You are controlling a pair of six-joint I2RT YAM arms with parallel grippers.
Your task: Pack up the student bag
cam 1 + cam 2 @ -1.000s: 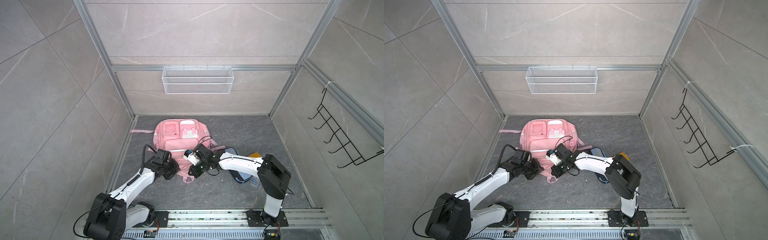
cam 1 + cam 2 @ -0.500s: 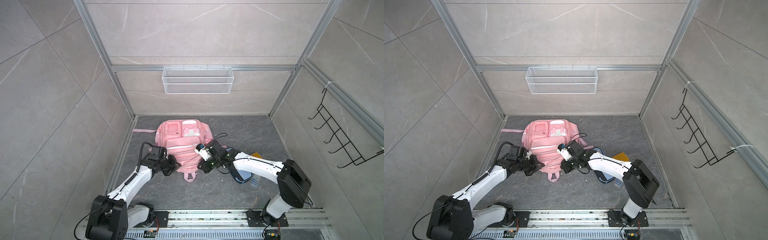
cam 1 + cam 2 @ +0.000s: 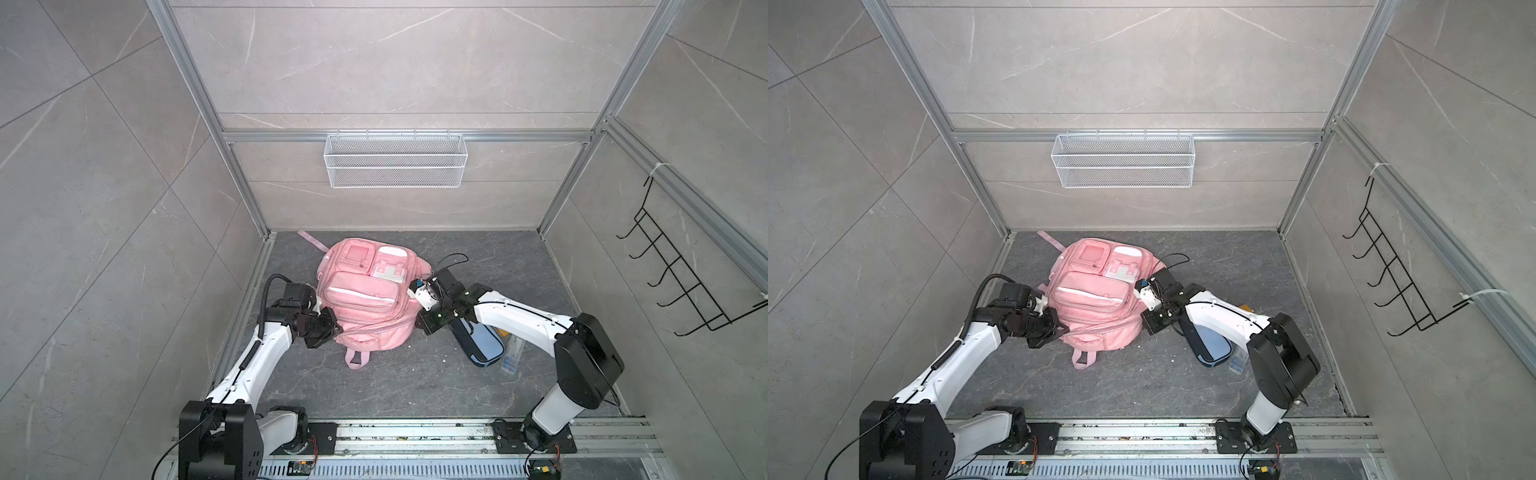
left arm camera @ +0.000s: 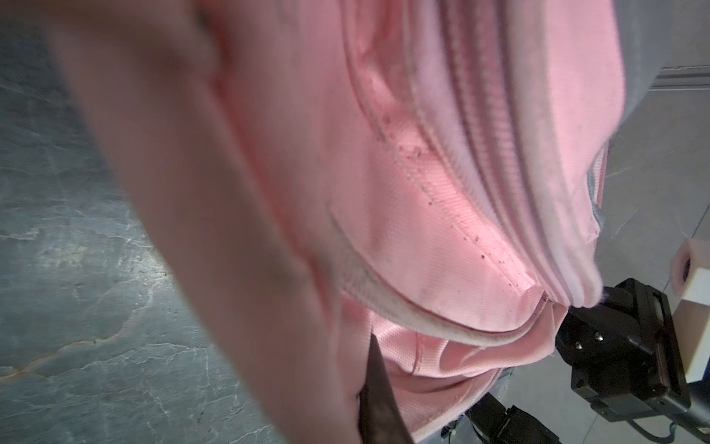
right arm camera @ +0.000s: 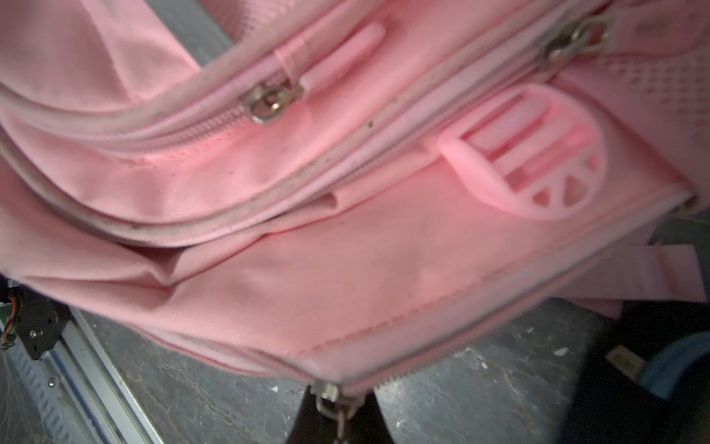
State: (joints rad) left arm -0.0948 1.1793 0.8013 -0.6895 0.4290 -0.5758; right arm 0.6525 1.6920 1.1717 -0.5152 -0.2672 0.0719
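The zipper's end by the mesh pocket (image 5: 687,198) is farther outward than my right gripper. My right gripper will next draw the pull (image 5: 334,401) outward along the remaining teeth and then let go of it.
The student bag (image 3: 365,291) (image 3: 1092,291) lies flat on the dark floor with its pockets facing up, pink with white strips. My left gripper (image 3: 330,328) (image 3: 1059,330) is shut on the fabric at the bag's left edge. In the left wrist view one dark finger (image 4: 380,407) presses into the pink cloth (image 4: 442,215). My right gripper (image 3: 426,326) (image 3: 1149,326) is at the bag's right edge. In the right wrist view it (image 5: 340,426) is shut on a metal zipper pull (image 5: 334,401) at the corner of the bag (image 5: 345,269).
A light-blue and navy pencil case (image 3: 478,340) (image 3: 1210,345) lies under my right arm. Beside it are a clear plastic box (image 3: 510,353) and a yellow item (image 3: 500,330). On the back wall hangs a white wire basket (image 3: 395,160); a black hook rack (image 3: 681,282) is on the right wall.
My grippers have drawn apart. The right one has slid from near the bag's front middle round to its right edge, with the zipper pull in it. The left one has shifted left.
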